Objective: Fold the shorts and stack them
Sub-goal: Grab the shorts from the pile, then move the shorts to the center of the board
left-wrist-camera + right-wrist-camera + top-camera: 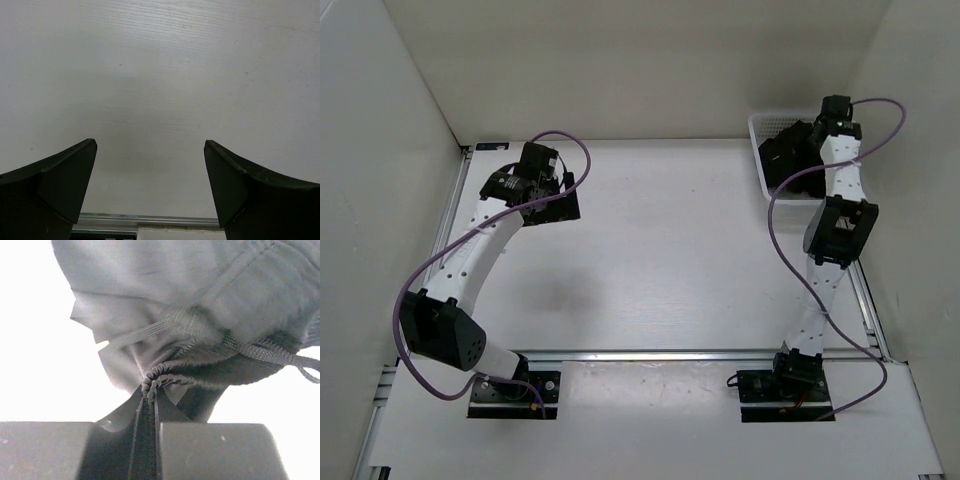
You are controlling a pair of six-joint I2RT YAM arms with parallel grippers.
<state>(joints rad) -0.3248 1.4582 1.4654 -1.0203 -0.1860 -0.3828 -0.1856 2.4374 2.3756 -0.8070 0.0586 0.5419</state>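
Observation:
I will lift my right gripper and bring the shorts [788, 150] onto the middle of the table, which is to the gripper's left in the top view and has bare room.
The black shorts [788, 150] lie bunched in a white basket [758, 128] at the far right of the table. My right gripper [817, 138] reaches into the basket. In the right wrist view it [150, 399] is shut on a gathered fold of the shorts [200, 305], with the drawstring [272, 356] trailing to the right. My left gripper [552, 190] is at the far left of the table. In the left wrist view it [150, 150] is open and empty above the bare white table [160, 65].
White walls enclose the table on the left, back and right. A metal rail [670, 355] runs across the near edge, with both arm bases in front of it. A purple cable [790, 260] loops beside the right arm.

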